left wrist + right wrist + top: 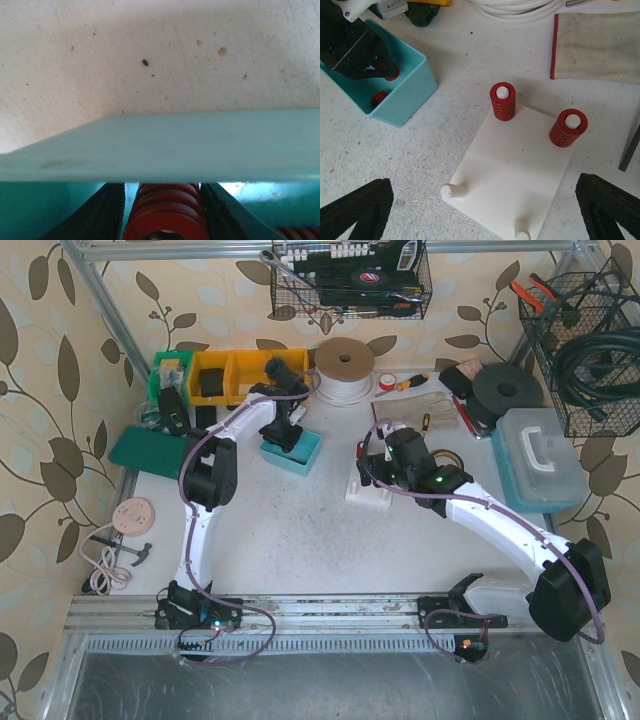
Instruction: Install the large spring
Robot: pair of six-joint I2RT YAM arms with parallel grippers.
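My left gripper lifts and carries the red spring (167, 212) to the plate next. It lowers it over the bare near peg closest to the bin and releases.
A teal bin (303, 456) stands at the back of the table, and its wall (175, 145) crosses the middle of the left wrist view. My left gripper (285, 436) reaches into the bin. Its fingers (100, 217) stand either side of a large red spring (167, 212); the right finger touches it and a thin gap shows on the left. A second spring (379, 97) lies in the bin. My right gripper (484, 200) is wide open and empty above a white plate (515, 165) with two springs (502, 102) on its far pegs and two bare near pegs (451, 190).
A white tubing coil (343, 375) and yellow bins (235, 375) stand behind the teal bin. A folded cloth (597, 45) lies beyond the plate. A clear plastic case (540, 455) and a black disc (507, 392) are on the right, and a green mat (145, 450) on the left.
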